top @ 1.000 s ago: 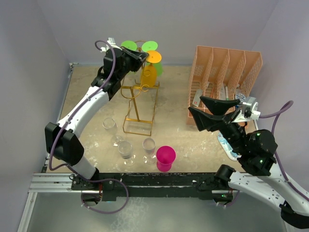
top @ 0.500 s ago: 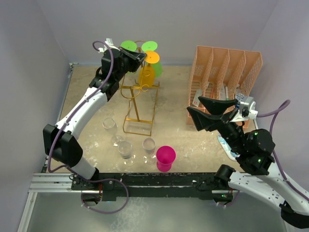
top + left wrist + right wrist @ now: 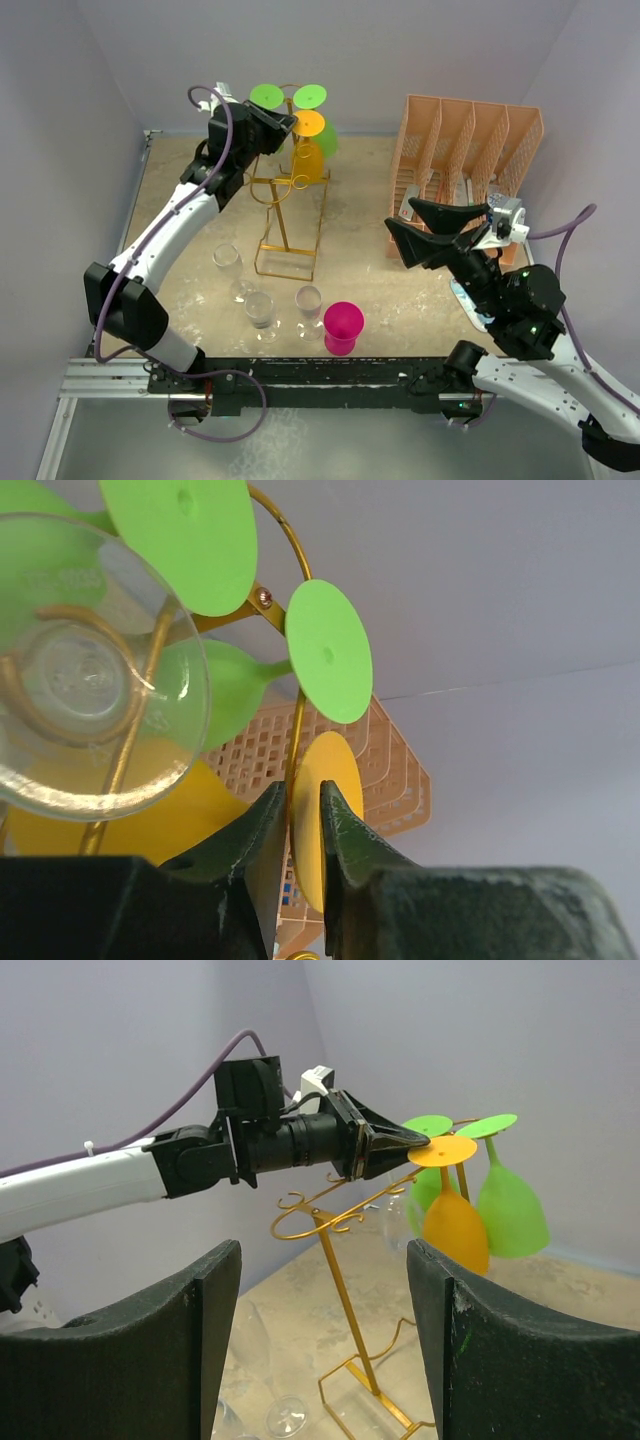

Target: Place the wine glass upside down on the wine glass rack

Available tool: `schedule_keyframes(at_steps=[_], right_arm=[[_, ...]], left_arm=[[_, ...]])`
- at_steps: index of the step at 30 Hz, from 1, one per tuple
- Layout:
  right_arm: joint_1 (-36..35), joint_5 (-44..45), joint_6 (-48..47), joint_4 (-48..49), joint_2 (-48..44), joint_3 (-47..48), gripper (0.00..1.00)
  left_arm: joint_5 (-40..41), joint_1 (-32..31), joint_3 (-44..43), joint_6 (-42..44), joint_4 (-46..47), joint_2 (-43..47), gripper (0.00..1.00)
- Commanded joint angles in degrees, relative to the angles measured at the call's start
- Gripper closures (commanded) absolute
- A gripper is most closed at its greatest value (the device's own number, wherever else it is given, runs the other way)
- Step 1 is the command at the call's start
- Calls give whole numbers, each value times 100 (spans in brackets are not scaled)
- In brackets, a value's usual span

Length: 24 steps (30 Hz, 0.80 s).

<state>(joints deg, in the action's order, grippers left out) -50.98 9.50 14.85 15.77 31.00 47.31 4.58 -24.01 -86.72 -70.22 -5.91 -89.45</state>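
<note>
My right gripper travels to the left in the top view and down onto the clear glass's rim by the magenta cup next, since the glass stands upright.
The wine glass (image 3: 308, 158) is orange and hangs upside down on the gold wine glass rack (image 3: 285, 215), its round foot (image 3: 325, 810) on top. My left gripper (image 3: 288, 118) reaches in from the left at the height of the rack's top. Its jaws stand narrowly apart on either side of the foot's rim. Whether they still press it does not show. In the right wrist view the left gripper (image 3: 425, 1142) meets the orange foot above the wine glass (image 3: 455, 1230). My right gripper (image 3: 400, 218) hovers open and empty right of the rack (image 3: 335, 1270).
Two green glasses (image 3: 266, 96) (image 3: 310, 95) and a clear one (image 3: 90, 670) hang on the same rack. Three clear glasses (image 3: 227, 257) (image 3: 260, 308) (image 3: 309, 298) and a magenta cup (image 3: 343, 325) stand on the table in front. A peach mesh organizer (image 3: 465, 150) fills the back right.
The left gripper and the orange glass's foot have shifted slightly left. The right arm has barely moved.
</note>
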Motion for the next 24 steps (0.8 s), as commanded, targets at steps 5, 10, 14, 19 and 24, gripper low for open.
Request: schedule_keyframes(at_steps=[5, 10, 14, 19, 24], right_arm=[[-17, 552, 411, 95, 158, 126, 31], [-17, 1445, 1211, -461, 358, 307, 32], [-17, 1611, 1625, -1082, 518, 402, 31], [-17, 1241, 1875, -1619, 692, 407, 31], [-17, 770, 1254, -2057, 1039, 694, 31]], left_arm=[[427, 51, -378, 768, -713, 316, 79], [525, 61, -547, 1042, -972, 401, 76], [602, 59, -778, 1370, -1250, 565, 72], [436, 57, -988, 2022, -1627, 967, 67], [-64, 62, -530, 3117, -2034, 1728, 63]])
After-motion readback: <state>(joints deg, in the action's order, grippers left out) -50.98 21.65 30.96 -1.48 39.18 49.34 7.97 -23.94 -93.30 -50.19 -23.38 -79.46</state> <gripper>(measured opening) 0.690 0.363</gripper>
